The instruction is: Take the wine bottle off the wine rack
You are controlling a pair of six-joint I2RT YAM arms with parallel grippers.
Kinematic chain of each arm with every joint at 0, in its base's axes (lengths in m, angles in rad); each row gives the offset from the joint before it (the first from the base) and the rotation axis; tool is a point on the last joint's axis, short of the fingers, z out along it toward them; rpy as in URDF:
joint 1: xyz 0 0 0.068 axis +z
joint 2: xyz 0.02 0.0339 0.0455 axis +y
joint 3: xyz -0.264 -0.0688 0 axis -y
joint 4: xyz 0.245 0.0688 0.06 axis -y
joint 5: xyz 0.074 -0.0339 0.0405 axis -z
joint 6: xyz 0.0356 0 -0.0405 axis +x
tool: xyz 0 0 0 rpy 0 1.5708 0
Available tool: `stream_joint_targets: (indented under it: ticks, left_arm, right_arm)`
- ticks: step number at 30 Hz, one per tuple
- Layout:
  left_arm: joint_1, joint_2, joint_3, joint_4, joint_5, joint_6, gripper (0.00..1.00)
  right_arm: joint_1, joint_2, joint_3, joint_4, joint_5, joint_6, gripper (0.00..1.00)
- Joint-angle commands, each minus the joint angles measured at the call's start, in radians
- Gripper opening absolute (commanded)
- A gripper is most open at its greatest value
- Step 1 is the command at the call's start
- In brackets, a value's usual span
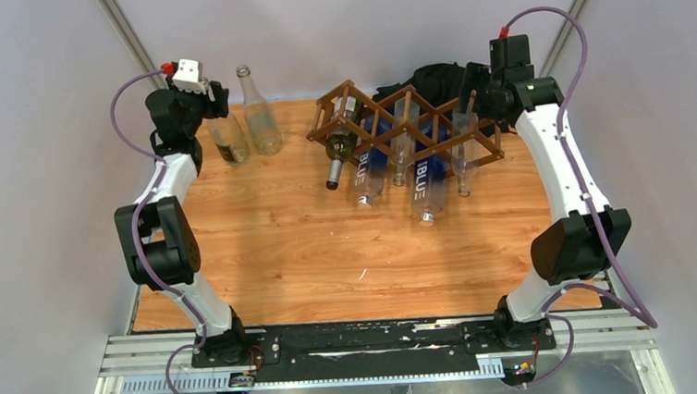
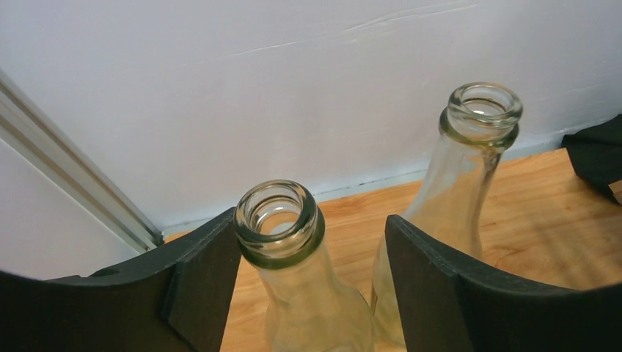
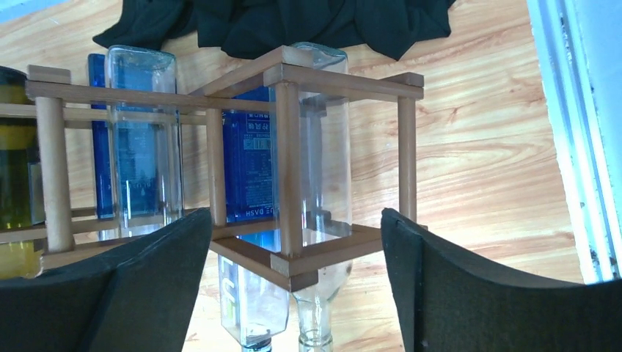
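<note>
The green bottle's neck [image 1: 335, 164] sticks out clear of the bars of the rack, so I will move my right gripper to the left in the top view and back next, onto the neck.
The dark brown wooden wine rack [image 1: 405, 130] lies at the back middle of the table. It holds a dark green wine bottle [image 1: 341, 145] in its left cell, two blue-labelled clear bottles [image 1: 427, 178] and a clear bottle [image 1: 464, 156] at its right end. My right gripper [image 1: 472, 91] is open, its fingers either side of the rack's right end [image 3: 293, 257] above the clear bottle [image 3: 323, 183]. The green bottle shows at the right wrist view's left edge [image 3: 15, 169]. My left gripper [image 1: 213, 104] is open around the neck of an upright clear bottle [image 2: 279, 220] at the back left.
A second upright clear bottle [image 2: 477, 125] stands just right of the left gripper, near the back wall. A black cloth [image 1: 429, 80] lies behind the rack. Light walls close in the table on the back and both sides.
</note>
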Motion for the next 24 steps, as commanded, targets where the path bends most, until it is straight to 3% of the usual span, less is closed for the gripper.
stream_joint_targets:
  ticks: [1, 3, 6, 7, 14, 24]
  left_arm:
    - [-0.002, -0.082, -0.042, 0.046, -0.025, 0.028, 0.75]
    - [-0.002, -0.103, -0.049, 0.024, -0.033, 0.036, 0.80]
    - [0.001, -0.130, -0.041, -0.059, -0.037, 0.047, 0.98]
    - [0.004, -0.142, -0.042, -0.081, -0.035, 0.047, 1.00]
    - [0.034, -0.251, -0.062, -0.274, 0.020, 0.066, 1.00]
    - [0.048, -0.398, -0.111, -0.559, 0.119, 0.166, 1.00]
  right_arm:
    - [-0.010, -0.063, 0.058, -0.067, 0.037, 0.040, 0.90]
    - [-0.003, -0.085, 0.070, -0.076, 0.044, 0.060, 0.92]
    - [0.040, -0.122, 0.082, -0.077, 0.068, 0.090, 0.93]
    - [0.060, -0.134, 0.085, -0.077, 0.076, 0.101, 0.94]
    - [0.294, -0.141, 0.086, -0.063, 0.111, 0.168, 0.94]
    - [0.622, 0.063, 0.138, -0.019, 0.090, 0.247, 0.95]
